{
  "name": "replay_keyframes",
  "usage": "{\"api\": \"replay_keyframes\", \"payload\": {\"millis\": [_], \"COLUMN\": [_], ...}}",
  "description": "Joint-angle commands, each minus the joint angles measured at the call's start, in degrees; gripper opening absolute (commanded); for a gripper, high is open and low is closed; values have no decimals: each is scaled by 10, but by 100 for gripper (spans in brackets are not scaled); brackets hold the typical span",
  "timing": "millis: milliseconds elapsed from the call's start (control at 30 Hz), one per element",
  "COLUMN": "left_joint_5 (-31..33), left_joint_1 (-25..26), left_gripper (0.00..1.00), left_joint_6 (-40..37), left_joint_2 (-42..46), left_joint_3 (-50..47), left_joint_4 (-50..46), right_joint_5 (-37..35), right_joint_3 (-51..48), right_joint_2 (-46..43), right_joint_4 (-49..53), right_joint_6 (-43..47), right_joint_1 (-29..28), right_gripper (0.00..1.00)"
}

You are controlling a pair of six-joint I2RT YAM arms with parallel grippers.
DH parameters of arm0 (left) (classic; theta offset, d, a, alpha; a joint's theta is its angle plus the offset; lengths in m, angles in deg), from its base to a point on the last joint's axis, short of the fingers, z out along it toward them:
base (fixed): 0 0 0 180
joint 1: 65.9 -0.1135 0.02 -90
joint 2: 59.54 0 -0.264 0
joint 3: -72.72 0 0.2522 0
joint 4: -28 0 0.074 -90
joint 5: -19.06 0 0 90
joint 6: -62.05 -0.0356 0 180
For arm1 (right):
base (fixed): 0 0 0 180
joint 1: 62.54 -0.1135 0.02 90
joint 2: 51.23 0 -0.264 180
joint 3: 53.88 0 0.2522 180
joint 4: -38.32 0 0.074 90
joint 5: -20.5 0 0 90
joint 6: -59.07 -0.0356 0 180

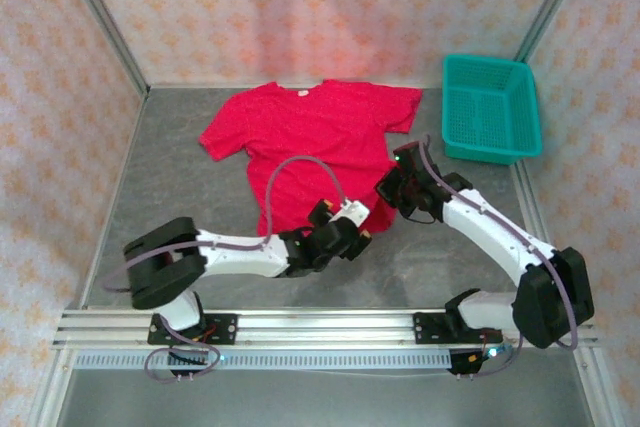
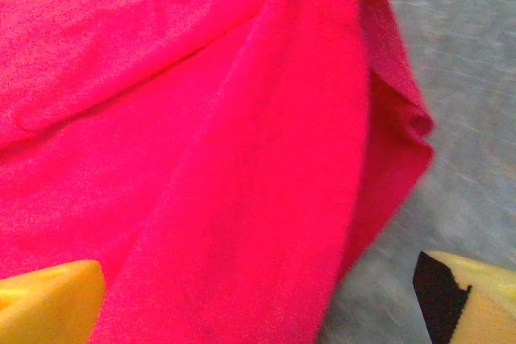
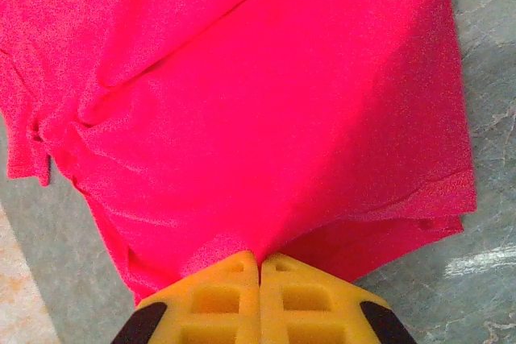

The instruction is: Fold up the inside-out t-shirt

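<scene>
It's too early for my left gripper to close on the t-shirt here; it should next move over to the shirt's left side and close there, since my right gripper already holds the right side.
The inside-out t-shirt (image 1: 310, 137) is bright red and lies on the grey table with its collar and small white tag (image 1: 301, 93) toward the back wall. My right gripper (image 1: 392, 187) is at the shirt's near right corner. In the right wrist view its yellow fingers (image 3: 260, 262) are shut on a pinch of the red cloth (image 3: 266, 118), which is lifted into a ridge. My left gripper (image 1: 345, 219) is at the near hem, just left of the right one. It stands wide open, its fingers either side of the draped cloth (image 2: 254, 279) without closing on it.
A teal mesh basket (image 1: 488, 155) stands at the back right, close to the shirt's right sleeve. Patterned walls close off the table on the left, back and right. Bare grey tabletop (image 1: 170, 187) lies left of the shirt and in front of both grippers.
</scene>
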Motion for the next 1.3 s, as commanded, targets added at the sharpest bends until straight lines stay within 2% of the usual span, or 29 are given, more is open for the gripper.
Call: {"api": "replay_keyframes", "payload": {"millis": [0, 167, 300, 400, 567, 700, 733, 767, 800, 933, 1067, 1167, 1267], "left_joint_5": [122, 156, 157, 146, 151, 145, 139, 135, 142, 103, 11, -62, -90], "left_joint_1": [1, -14, -55, -94, -150, -191, -199, -205, -207, -210, -201, -162, -103], "left_gripper": [100, 99, 96, 88, 56, 37, 28, 10, 0, 0, 0, 0, 0], "left_joint_6": [-14, -12, 17, 40, 68, 84, 86, 92, 110, 174, 189, 158, 142], "left_joint_2": [-49, -86, -50, -5, 70, 136, 154, 170, 182, 216, 223, 212, 176], "left_joint_3": [35, 58, 39, 17, -20, -44, -49, -53, -52, -17, 70, 160, 274], "left_joint_4": [59, 36, -18, -54, -112, -149, -153, -159, -172, -246, -317, -344, -397], "right_joint_5": [12, 19, 22, 28, 39, 45, 44, 44, 43, 39, 11, -19, -25], "right_joint_3": [-1, -7, -8, -3, 7, 10, 12, 15, 17, 34, 97, 166, 229], "right_joint_2": [-26, -50, -94, -120, -137, -137, -137, -136, -135, -121, -100, -92, -79], "right_joint_4": [5, 22, 43, 63, 91, 93, 95, 95, 96, 91, 125, 174, 226], "right_joint_6": [-3, 3, 13, 23, 46, 57, 60, 63, 67, 77, 117, 159, 200], "right_joint_1": [9, 30, 56, 78, 117, 140, 145, 148, 150, 151, 158, 186, 238], "right_gripper": [0, 0, 0, 0, 0, 0, 0, 0, 0, 0, 0, 0, 0]}}
